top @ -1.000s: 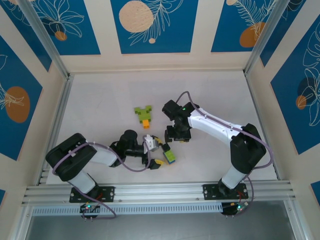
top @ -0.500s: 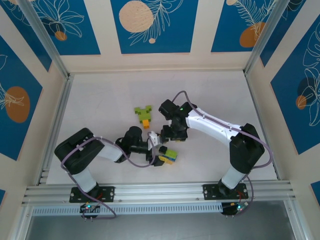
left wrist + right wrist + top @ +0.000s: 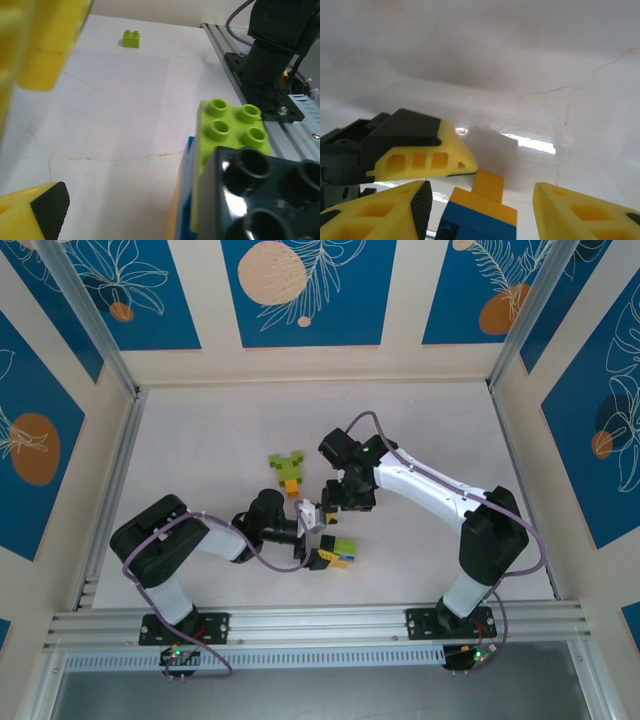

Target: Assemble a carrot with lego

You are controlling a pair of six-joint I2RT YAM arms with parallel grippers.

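Note:
The lego stack's lime and black bricks lie back of my left gripper's middle, so my left gripper should next move back gently toward the metal bar and close around them.
A lego stack (image 3: 337, 552) of lime, black and orange bricks lies on the table in front of my left gripper (image 3: 318, 537). In the left wrist view its lime brick (image 3: 232, 130) and black brick (image 3: 260, 195) loom at the right, beside my wide-open left gripper (image 3: 50, 137), and touch neither finger. My right gripper (image 3: 333, 508) hovers just behind. A blue brick (image 3: 480, 222) with orange bricks (image 3: 487, 187) beyond it sits between the fingers of my right gripper (image 3: 482, 192), a gap on each side. A lime-and-orange lego piece (image 3: 287, 472) rests farther back.
A lone lime brick (image 3: 131, 38) sits far off on the white table. The right arm's base (image 3: 272, 55) and the metal rail (image 3: 320, 620) line the near edge. One left finger (image 3: 420, 150) reaches into the right wrist view.
The left arm has swung its gripper right and slightly back. The stack has turned from pointing mostly front to back to pointing left to right. The right gripper has shifted slightly back and left.

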